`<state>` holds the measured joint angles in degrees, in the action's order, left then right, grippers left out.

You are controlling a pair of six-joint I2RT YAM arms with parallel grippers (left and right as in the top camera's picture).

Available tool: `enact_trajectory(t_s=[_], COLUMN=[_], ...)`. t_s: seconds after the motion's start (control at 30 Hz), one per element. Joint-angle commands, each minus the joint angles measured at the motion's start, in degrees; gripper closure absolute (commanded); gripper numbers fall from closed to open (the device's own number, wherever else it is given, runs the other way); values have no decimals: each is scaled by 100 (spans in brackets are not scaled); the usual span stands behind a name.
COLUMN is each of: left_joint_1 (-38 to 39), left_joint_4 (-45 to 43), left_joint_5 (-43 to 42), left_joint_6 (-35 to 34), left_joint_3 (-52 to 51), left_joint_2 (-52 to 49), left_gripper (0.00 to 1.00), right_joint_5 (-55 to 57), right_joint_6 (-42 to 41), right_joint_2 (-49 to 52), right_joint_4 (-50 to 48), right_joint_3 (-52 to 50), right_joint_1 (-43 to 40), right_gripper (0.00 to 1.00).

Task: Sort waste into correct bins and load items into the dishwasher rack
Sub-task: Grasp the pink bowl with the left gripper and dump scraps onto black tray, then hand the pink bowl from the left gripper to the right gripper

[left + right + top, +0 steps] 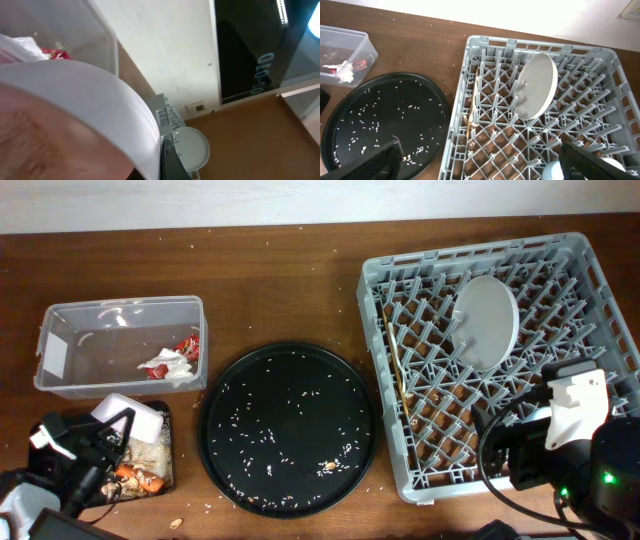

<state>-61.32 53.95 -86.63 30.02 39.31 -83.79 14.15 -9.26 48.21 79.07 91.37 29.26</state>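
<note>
My left gripper will next rise, cross the round tray, lower the bowl onto the grey rack's empty wires between chopstick [400, 365] and grey plate, and release it.
My left gripper [108, 438] is shut on the white bowl [132, 416], tilted over the flat black tray [160, 470] that holds beige food scraps and an orange carrot piece [133, 473]. The bowl covers the lower left of the left wrist view [95, 100]. The clear tub [120, 310] holds the red wrapper [187, 346] and the white tissue [166, 366]. The grey rack [385, 310] holds the upright grey plate [485, 320] and the chopstick [400, 365]. My right gripper [485, 165] is open over the rack's front, near the blue cup [552, 172] and the white cup [615, 164].
A large round black tray [288, 428] strewn with rice-like crumbs lies between the bins and the rack, with a small brown scrap [327, 467] near its front right. Crumbs dot the wooden table. The table's front edge is close to both arms.
</note>
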Motion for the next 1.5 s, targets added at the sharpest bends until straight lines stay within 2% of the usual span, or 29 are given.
enact_trajectory(t_s=[0.0, 0.2, 0.27, 0.3, 0.4, 0.43, 0.47, 0.5, 0.53, 0.57, 0.6, 0.63, 0.67, 0.7, 0.77, 0.83, 0.87, 0.9, 0.93, 1.0, 1.07, 1.13, 1.2, 1.23, 1.33, 1.37, 1.47], left_joint_1=[-37, -37, -37, -35, -20, 275, 564, 861, 986, 857, 643, 389, 289, 129, 50, 391, 728, 1010, 1738, 2881, 4937, 6258, 7584, 7917, 9055, 9364, 9954], left_joint_4=[343, 485, 658, 479, 975, 1200, 1279, 1464, 1491, 1558, 1832, 2275, 2527, 3088, 3158, 2905, 2492, 1923, 509, -1303, -3880, -5707, -8559, -9250, -11014, -11289, -11311], left_joint_5=[-358, -354, 177, 1257, 846, 988, 1604, 1921, 2026, 1589, 780, 330, 352, 573, 529, 345, 376, 389, 481, 1274, 2223, 2780, 2865, 2931, 3821, 4061, 4400], left_joint_6=[481, 562, 605, 332, 166, 109, -225, -275, -369, -129, 551, 1078, 1346, 2000, 2085, 2076, 1613, 863, -739, -2673, -4612, -5554, -6979, -7326, -8231, -8279, -8275], left_joint_3=[-7, 37, 37, 37, 179, 778, 1329, 1864, 1965, 1919, 1851, 1829, 1818, 1805, 1805, 1838, 1961, 2092, 2288, 2310, 2310, 2310, 2310, 2310, 2310, 2310, 2310], left_joint_2=[118, 796, 1204, 1305, 1388, 1419, 1419, 1453, 1600, 1740, 1871, 1906, 1906, 1906, 1904, 1906, 1904, 1904, 1904, 1886, 1502, 789, -758, -1268, -2712, -2916, -3032], left_gripper=[100, 100, 100, 100, 100, 100, 100, 100, 100, 100, 100, 100, 100, 100, 100, 99, 100, 99, 99, 99, 99, 99, 99, 99, 100, 100, 100], right_joint_5=[92, 92, 92, 92, 92, 92, 92, 94, 92, 92, 92, 92, 92, 92, 92, 92, 92, 92, 92, 92, 92, 92, 92, 92, 92, 92, 92], right_joint_6=[-70, -70, -70, -70, -70, -70, -70, -70, -70, -70, -70, -70, -70, -70, -70, -70, -70, -70, -70, -70, -70, -70, -70, -70, -70, -70, -70], right_joint_2=[-11, -11, -11, -11, -11, -11, -11, -11, -11, -11, -11, -11, -11, -11, -11, -11, -11, -11, -11, -11, -11, -11, -11, -11, -11, -11, -11], right_joint_4=[-20, -20, -20, -20, -20, -20, -20, -20, -20, -20, -20, -20, -20, -20, -20, -20, -20, -20, -20, -20, -20, -20, -20, -20, -20, -20, -20], right_joint_3=[0, 0, 0, 0, 0, 2, 2, 2, 2, 2, 0, 2, 2, 2, 0, 2, 0, 2, 2, 2, 2, 0, 2, 2, 0, 0, 2], right_joint_1=[35, 35, 35, 35, 35, 35, 35, 35, 35, 35, 35, 35, 35, 35, 35, 35, 35, 35, 35, 35, 35, 35, 35, 35, 35, 35, 35], right_gripper=[1, 1, 1, 1, 1, 1, 1, 1, 1, 1, 1, 1, 1, 1, 1, 1, 1, 1, 1, 1, 1, 1, 2, 1, 1, 1, 1])
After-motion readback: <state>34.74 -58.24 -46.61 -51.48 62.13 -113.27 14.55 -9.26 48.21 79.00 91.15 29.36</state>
